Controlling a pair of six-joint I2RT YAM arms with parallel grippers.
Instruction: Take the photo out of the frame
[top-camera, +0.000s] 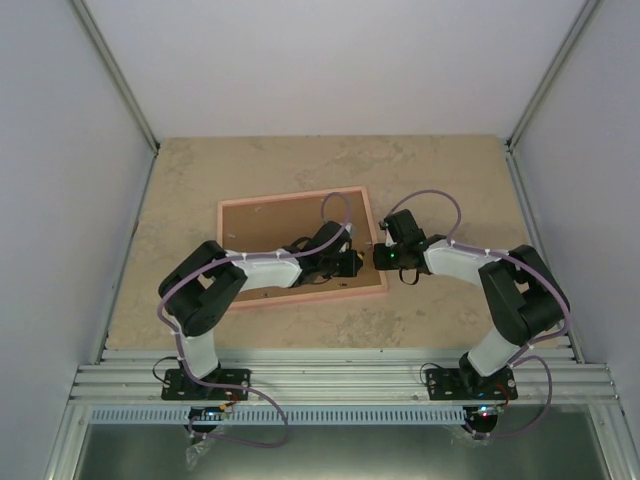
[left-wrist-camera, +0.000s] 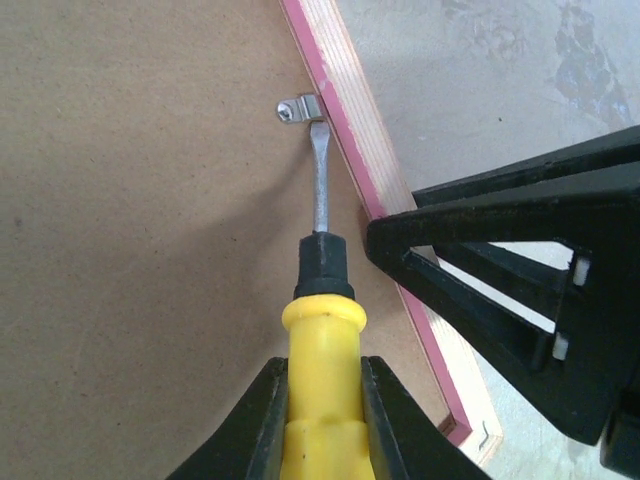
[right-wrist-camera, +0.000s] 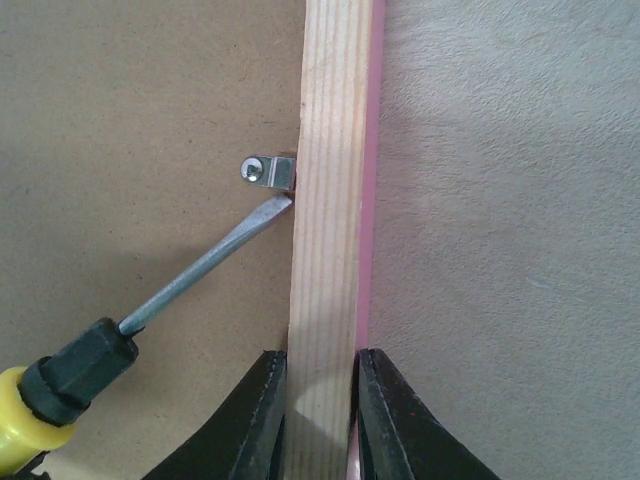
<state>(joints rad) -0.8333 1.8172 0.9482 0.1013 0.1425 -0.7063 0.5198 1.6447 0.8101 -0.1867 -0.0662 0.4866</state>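
Note:
My left gripper lifts to the left in the top view next and lowers to release the screwdriver (left-wrist-camera: 322, 370) on the bare tabletop beside the frame.
The pink frame (top-camera: 300, 196) lies face down on the table, its brown fibreboard back (top-camera: 270, 225) up. The photo is hidden under the back. My left gripper (left-wrist-camera: 322, 400) is shut on a yellow-handled screwdriver (left-wrist-camera: 322, 370). Its flat blade tip (left-wrist-camera: 318, 130) rests against a small metal clip (left-wrist-camera: 298, 108) on the frame's right rail. My right gripper (right-wrist-camera: 320, 390) is shut on that right rail (right-wrist-camera: 330, 250), one finger on each side, just below the clip (right-wrist-camera: 268, 172). In the top view both grippers meet at the frame's right edge (top-camera: 375, 245).
The frame lies on a beige stone-patterned table (top-camera: 440, 170) enclosed by white walls. A ribbed metal rail (top-camera: 340, 385) carries both arm bases at the near edge. My right gripper's black fingers (left-wrist-camera: 520, 290) show in the left wrist view, close to the screwdriver.

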